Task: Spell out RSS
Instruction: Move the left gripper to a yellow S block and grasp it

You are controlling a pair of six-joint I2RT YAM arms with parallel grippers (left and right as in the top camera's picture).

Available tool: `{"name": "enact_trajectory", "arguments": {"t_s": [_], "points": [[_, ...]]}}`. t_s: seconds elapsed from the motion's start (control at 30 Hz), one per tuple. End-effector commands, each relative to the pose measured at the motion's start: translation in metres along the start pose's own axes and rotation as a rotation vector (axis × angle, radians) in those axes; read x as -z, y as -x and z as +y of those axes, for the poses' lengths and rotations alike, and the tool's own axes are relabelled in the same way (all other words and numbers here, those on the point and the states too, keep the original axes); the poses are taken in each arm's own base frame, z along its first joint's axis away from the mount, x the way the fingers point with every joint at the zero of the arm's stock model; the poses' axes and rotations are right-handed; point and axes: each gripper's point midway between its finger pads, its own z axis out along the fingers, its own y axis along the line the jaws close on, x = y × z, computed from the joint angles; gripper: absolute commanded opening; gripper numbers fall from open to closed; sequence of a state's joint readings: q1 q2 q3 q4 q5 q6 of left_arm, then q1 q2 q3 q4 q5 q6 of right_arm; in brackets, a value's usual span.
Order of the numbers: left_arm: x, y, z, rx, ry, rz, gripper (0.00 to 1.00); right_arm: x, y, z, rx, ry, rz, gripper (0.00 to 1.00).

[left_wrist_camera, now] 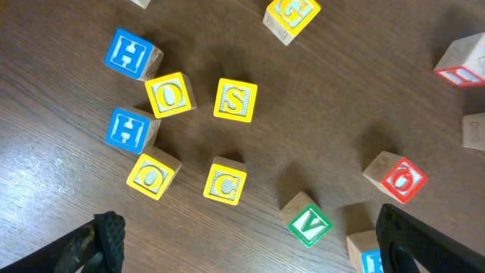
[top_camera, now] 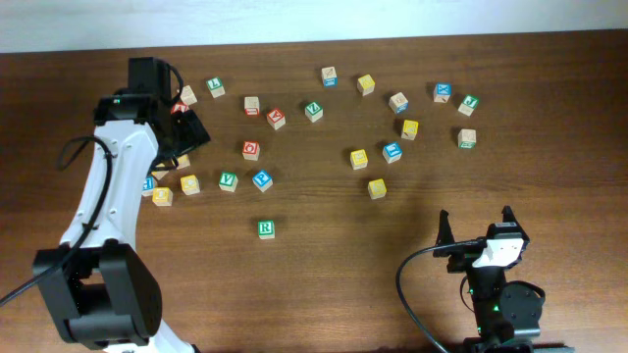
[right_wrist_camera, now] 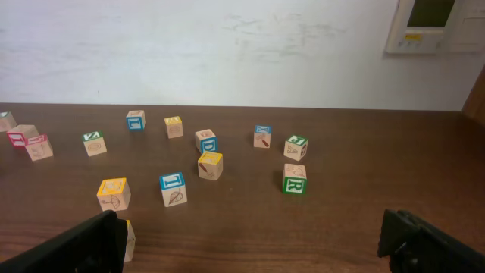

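My left gripper needs to move outward and down next. It should then straddle the yellow S cube (top_camera: 183, 161) (left_wrist_camera: 236, 100).
A cube with a green R (top_camera: 266, 228) on top sits alone at the table's middle front. Another cube shows a green R (right_wrist_camera: 295, 180) on its side in the right wrist view. A yellow S cube (left_wrist_camera: 235, 100) lies among yellow O and C cubes under my left gripper (left_wrist_camera: 254, 254), which hangs open above this cluster (top_camera: 186, 127). The arm partly hides that S from overhead. Yellow cubes (top_camera: 359, 158) (top_camera: 377, 188) lie right of centre, their letters unreadable. My right gripper (top_camera: 476, 226) stands open and empty at the front right (right_wrist_camera: 250, 246).
Around the S lie two blue H cubes (left_wrist_camera: 132, 54), a green V cube (left_wrist_camera: 307, 224) and a red O cube (left_wrist_camera: 402, 178). Several more lettered cubes are scattered across the back and right (top_camera: 443, 92). A white wall rises behind the table's far edge.
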State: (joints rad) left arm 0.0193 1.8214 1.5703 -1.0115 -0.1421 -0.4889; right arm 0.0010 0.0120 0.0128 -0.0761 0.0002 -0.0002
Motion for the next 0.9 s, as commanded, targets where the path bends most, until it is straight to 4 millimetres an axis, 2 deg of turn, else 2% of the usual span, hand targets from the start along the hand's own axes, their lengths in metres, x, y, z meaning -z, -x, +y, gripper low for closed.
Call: {"name": "enact_trajectory", "arguments": {"t_s": [0.0,0.13,0.23,0.33,0.4,0.43,0.63,0.7,0.8,0.87], "points": [[-0.02,-0.015,0.005,-0.024,0.011,0.028,0.93,0.0,-0.003,0.001,-0.004,0.001,0.005,0.98],[-0.033,-0.018,0.004,-0.021,0.002,0.012,0.87,0.0,-0.003,0.001,-0.004,0.001,0.005,0.98],[-0.034,-0.015,0.002,-0.018,-0.007,-0.003,0.88,0.0,-0.003,0.001,-0.004,0.001,0.005,0.98],[-0.033,0.005,-0.008,-0.005,-0.046,-0.083,0.88,0.0,-0.003,0.001,-0.004,0.001,0.005,0.98],[-0.031,0.02,-0.011,0.005,-0.053,-0.145,0.84,0.0,-0.003,0.001,-0.004,0.001,0.005,0.98],[-0.031,0.027,-0.006,0.012,-0.023,-0.184,0.79,0.0,-0.003,0.001,-0.003,0.001,0.005,0.98],[-0.039,0.035,0.002,0.024,0.027,-0.241,0.78,0.0,-0.003,0.001,-0.004,0.001,0.005,0.98],[-0.049,0.034,0.001,-0.035,0.039,-0.229,0.77,0.0,-0.003,0.001,-0.004,0.001,0.005,0.98],[-0.079,0.017,-0.007,-0.127,0.019,-0.141,0.78,0.0,-0.003,0.001,-0.004,0.001,0.005,0.98],[-0.092,0.015,-0.008,-0.13,0.023,-0.125,0.77,0.0,-0.003,0.001,-0.004,0.001,0.005,0.98]]}}
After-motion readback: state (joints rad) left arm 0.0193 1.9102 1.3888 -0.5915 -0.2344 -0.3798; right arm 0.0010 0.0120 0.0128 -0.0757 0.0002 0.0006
